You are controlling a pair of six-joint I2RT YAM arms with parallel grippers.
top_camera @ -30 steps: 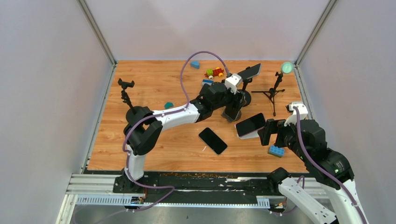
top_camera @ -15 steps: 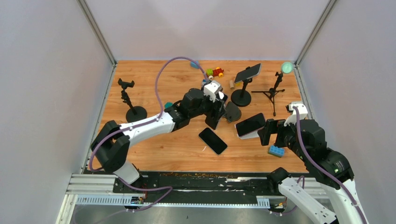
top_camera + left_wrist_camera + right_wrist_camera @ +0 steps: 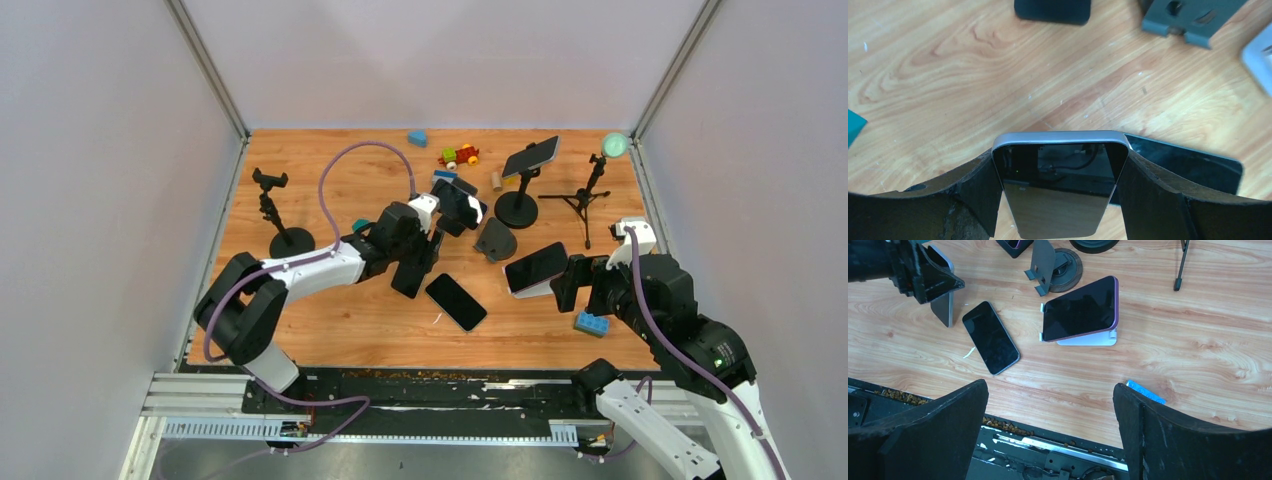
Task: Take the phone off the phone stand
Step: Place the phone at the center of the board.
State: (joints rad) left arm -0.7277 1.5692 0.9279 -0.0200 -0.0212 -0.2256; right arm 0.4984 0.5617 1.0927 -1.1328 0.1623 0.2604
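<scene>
The silver-edged phone is still hanging steeply over the wood, so the left gripper should next lower it flat beside the black phone and then open.
My left gripper (image 3: 412, 262) (image 3: 1060, 161) is shut on a silver-edged phone (image 3: 1060, 186) with a dark screen, gripping its long sides. It holds the phone (image 3: 408, 279) on edge just above the wood, left of a black phone (image 3: 456, 301) that lies flat. The right wrist view shows the held phone's dark screen and silver edge (image 3: 943, 308). The grey phone stand (image 3: 495, 240) (image 3: 1193, 17) (image 3: 1044, 262) is bare, off to the gripper's right. My right gripper (image 3: 566, 283) (image 3: 1050, 390) is open and holds nothing, near the table's front right.
A purple-edged phone (image 3: 536, 267) leans on a white stand right by the right gripper. Another phone (image 3: 530, 155) sits on a round-based stand at the back. A tripod (image 3: 588, 197), a clamp stand (image 3: 272, 214), toy pieces (image 3: 458, 155) and a blue brick (image 3: 591, 323) are around.
My left arm has drawn back from the grey stand, leftward and nearer, carrying the phone. The right arm has not moved.
</scene>
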